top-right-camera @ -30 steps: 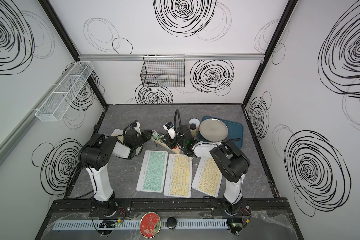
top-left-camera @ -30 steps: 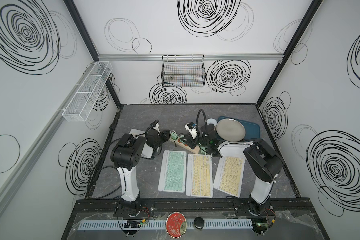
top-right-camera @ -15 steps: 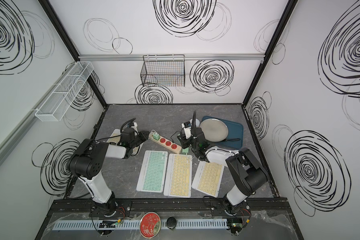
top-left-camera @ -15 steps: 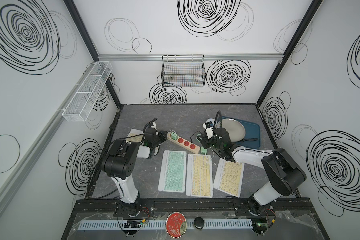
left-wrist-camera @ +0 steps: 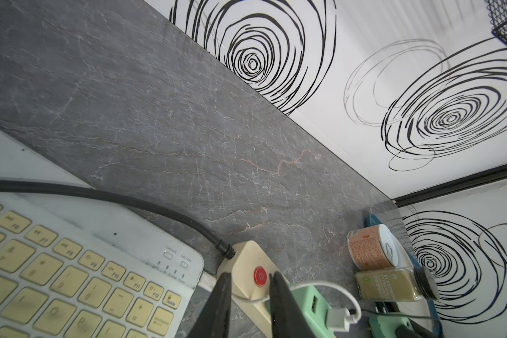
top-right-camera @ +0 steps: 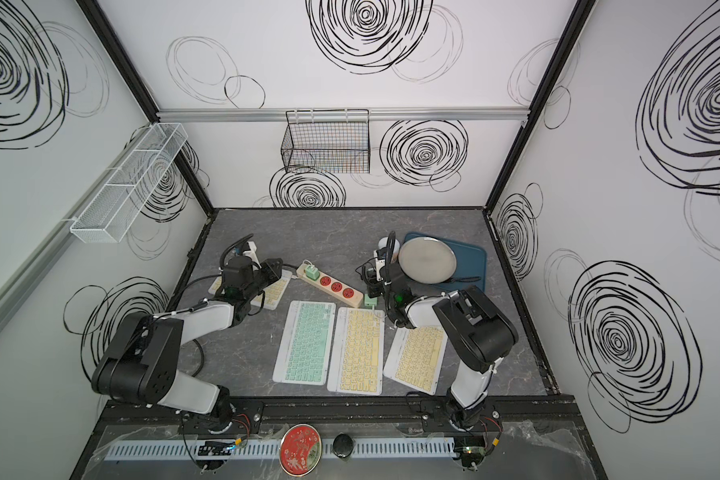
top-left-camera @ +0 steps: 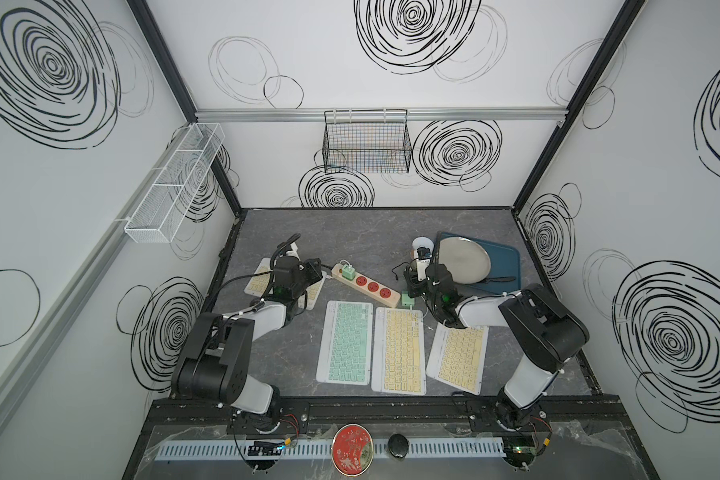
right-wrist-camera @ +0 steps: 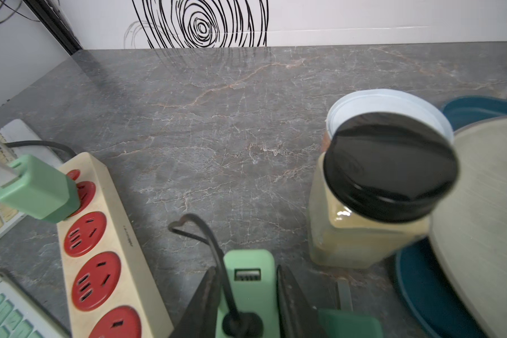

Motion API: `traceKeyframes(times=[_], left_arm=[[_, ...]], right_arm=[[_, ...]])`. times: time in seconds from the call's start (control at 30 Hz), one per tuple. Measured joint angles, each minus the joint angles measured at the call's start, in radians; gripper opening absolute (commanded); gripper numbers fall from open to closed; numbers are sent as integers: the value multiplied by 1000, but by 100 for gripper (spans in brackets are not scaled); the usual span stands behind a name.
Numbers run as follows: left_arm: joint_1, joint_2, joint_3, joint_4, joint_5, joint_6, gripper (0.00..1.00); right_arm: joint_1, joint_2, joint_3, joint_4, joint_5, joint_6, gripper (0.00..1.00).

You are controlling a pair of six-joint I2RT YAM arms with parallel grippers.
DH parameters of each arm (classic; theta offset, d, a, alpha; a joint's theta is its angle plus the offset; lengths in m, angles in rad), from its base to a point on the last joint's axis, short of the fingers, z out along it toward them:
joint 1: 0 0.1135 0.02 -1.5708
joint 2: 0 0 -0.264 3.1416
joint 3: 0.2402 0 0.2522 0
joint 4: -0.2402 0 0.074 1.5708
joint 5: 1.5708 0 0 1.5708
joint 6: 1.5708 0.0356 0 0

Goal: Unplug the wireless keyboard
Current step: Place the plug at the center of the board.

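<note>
I will next lower my right gripper toward the bare tabletop between power strip and spice jar (top-left-camera: 395, 284) and let go of the second green charger there, because it is already off the power strip.
A cream power strip (top-left-camera: 366, 284) with red sockets lies aslant behind three keyboards: green (top-left-camera: 346, 340), middle yellow (top-left-camera: 400, 353) and right yellow (top-left-camera: 458, 357). Another yellow keyboard (left-wrist-camera: 56, 278) lies under my left arm. A green charger (right-wrist-camera: 38, 190) with a white lead stays plugged in at the strip's switch end. My left gripper (left-wrist-camera: 250, 275) stands narrowly open left of that end, its jaws clear of the strip (left-wrist-camera: 259, 276). My right gripper (right-wrist-camera: 248, 269) is shut on a second green charger (right-wrist-camera: 249, 292) with a black lead, off the strip, past its other end.
A black-lidded spice jar (right-wrist-camera: 390, 175) and a white-lidded can (right-wrist-camera: 387, 108) stand close beside my right gripper. To the right of them a grey plate (top-left-camera: 464, 262) rests on a blue tray (top-left-camera: 506, 257). Another green block (top-left-camera: 407, 300) lies at the strip's right end.
My right gripper has drawn away to the right from the strip with its green charger, baring three empty red sockets. My left gripper has drawn back to the left from the switch end.
</note>
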Motion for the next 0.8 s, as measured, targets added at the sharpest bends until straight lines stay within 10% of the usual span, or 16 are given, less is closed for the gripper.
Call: traceKeyframes(times=[0.8], left_arm=[[6, -212, -123, -53, -34, 9, 31]], right_arm=[[40, 173, 63, 199, 83, 78, 4]])
